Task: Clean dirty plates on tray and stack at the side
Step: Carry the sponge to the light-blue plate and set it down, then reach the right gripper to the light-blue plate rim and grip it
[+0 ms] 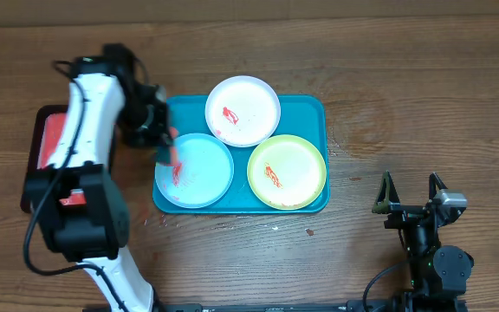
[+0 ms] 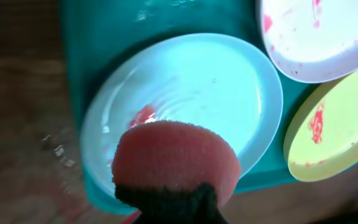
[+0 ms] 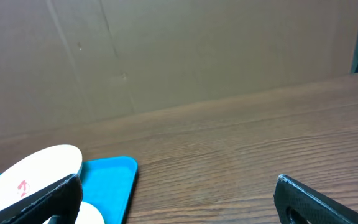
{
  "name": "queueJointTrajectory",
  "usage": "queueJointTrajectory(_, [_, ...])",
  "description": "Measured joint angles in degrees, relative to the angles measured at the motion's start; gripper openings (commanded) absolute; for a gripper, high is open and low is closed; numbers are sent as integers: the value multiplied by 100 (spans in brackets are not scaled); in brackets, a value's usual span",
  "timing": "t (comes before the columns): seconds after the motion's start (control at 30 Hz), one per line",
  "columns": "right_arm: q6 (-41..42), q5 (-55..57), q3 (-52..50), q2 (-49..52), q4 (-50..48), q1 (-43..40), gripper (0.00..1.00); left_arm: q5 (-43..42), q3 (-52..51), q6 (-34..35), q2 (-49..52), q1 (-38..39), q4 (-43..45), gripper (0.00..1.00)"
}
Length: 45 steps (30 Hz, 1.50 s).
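The pale blue plate's middle [image 2: 191, 104] is below and right of the gripper in the overhead view, so my left gripper will next carry the sponge [image 2: 176, 158] over and down to release it.
The teal tray [image 1: 306, 108] holds three plates. The white plate [image 1: 243, 110] at the back has red smears. The pale blue plate [image 1: 195, 169] at the front left has a red smear near its left edge. The yellow-green plate [image 1: 287, 172] at the front right has a red smear. My left gripper [image 1: 165, 149] is shut on a pink sponge [image 2: 176, 158] and holds it over the left part of the pale blue plate [image 2: 210, 87]. My right gripper [image 1: 412, 192] is open and empty, above the table right of the tray [image 3: 107, 177].
A red tray [image 1: 48, 139] with a dark rim lies left of the teal tray, partly under my left arm. Bare wooden table lies between the teal tray and my right gripper.
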State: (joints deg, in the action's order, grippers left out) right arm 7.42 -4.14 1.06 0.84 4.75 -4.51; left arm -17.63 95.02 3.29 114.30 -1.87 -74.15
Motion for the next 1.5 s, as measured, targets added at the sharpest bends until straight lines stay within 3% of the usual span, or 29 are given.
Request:
queueJointTrajectory(0.23, [0, 0, 0, 0, 0, 0, 100, -15, -758, 391, 0, 758, 914, 4])
queueJointTrajectory(0.53, [0, -2, 0, 0, 0, 0, 100, 369, -1088, 1104, 0, 1165, 1141, 4])
queueJointTrajectory(0.67, [0, -2, 0, 0, -4, 0, 100, 739, -1255, 1462, 0, 1228, 1187, 25])
queueJointTrajectory(0.93, [-2, 0, 0, 0, -2, 0, 100, 789, -1325, 1646, 0, 1228, 1287, 25])
queueJointTrajectory(1.1, [0, 0, 0, 0, 0, 0, 100, 695, -988, 1550, 0, 1141, 776, 18])
queueJointTrajectory(1.23, [0, -2, 0, 0, -4, 0, 100, 756, 195, 1449, 4, 828, -109, 19])
queueJointTrajectory(1.33, [0, 0, 0, 0, -7, 0, 100, 911, 1139, 1390, -15, 463, -511, 32])
queueJointTrajectory(1.5, [0, 2, 0, 0, 0, 0, 100, 1088, 1871, 1311, -181, -164, -850, 66])
